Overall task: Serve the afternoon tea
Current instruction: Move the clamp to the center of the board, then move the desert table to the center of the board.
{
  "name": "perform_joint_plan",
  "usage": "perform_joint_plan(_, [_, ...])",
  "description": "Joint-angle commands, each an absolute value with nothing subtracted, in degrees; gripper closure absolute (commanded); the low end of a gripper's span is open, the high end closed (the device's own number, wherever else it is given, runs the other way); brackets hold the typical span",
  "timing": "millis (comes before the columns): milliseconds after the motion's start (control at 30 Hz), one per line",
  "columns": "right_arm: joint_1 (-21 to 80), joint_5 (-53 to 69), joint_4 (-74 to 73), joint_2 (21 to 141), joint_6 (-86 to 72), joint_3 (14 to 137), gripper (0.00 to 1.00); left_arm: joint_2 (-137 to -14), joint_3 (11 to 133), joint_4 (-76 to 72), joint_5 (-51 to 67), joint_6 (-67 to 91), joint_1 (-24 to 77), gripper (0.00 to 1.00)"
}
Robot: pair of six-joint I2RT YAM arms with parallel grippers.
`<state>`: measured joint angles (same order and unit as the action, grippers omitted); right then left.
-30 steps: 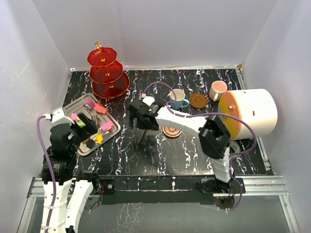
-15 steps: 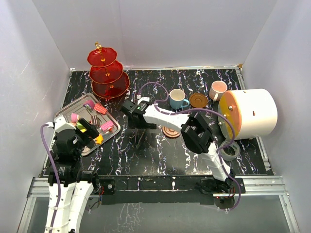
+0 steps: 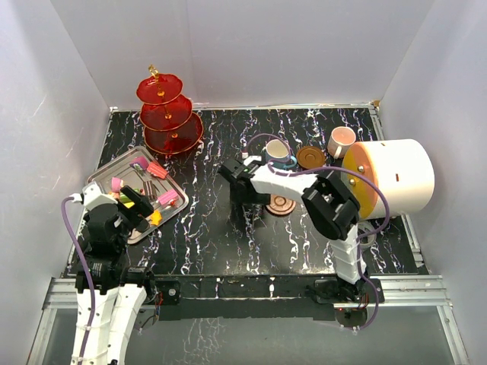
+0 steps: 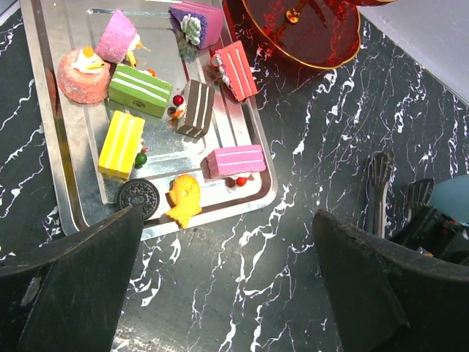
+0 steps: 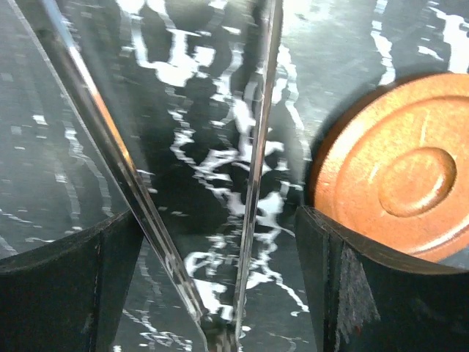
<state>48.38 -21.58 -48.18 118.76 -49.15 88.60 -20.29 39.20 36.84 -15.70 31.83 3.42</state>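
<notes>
Next, my left gripper rises outward past the tray (image 3: 108,166) and closes on the stand's gold top knob (image 3: 153,70), since that sits above and outward of the gripper.
The translucent red three-tier stand (image 3: 169,114) (image 4: 300,29) stands at the back left. Colourful block sweets (image 4: 135,89) lie on the silver tray (image 3: 108,166). One brown saucer (image 3: 280,205) (image 5: 396,169) lies mid-table, the other (image 3: 310,157) sits between the blue cup (image 3: 278,150) and the pink cup (image 3: 340,141). My right gripper (image 3: 247,207) (image 5: 220,279) is low over the table just left of the near saucer, part open, with the two blades of metal tongs (image 5: 253,183) held between its fingers. My left gripper (image 3: 135,207) (image 4: 227,293) hovers open near the tray's front corner, holding nothing.
A big white cylinder with an orange face (image 3: 392,176) lies on its side at the right, close to the right arm's elbow. White walls close in the table on three sides. The tongs (image 4: 379,183) also show at the right of the left wrist view.
The right gripper carried the tongs right, towards the near saucer, and its jaws have begun narrowing. The left arm sank a little, then held still.
</notes>
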Motion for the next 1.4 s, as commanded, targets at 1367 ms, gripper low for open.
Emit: perform_joint_plan(1367, [45.06, -4.25, -40.99, 95.38, -28.72, 65.32, 0.19, -110.21, 123.85, 28.06, -12.14, 23.24, 3.60, 0.03])
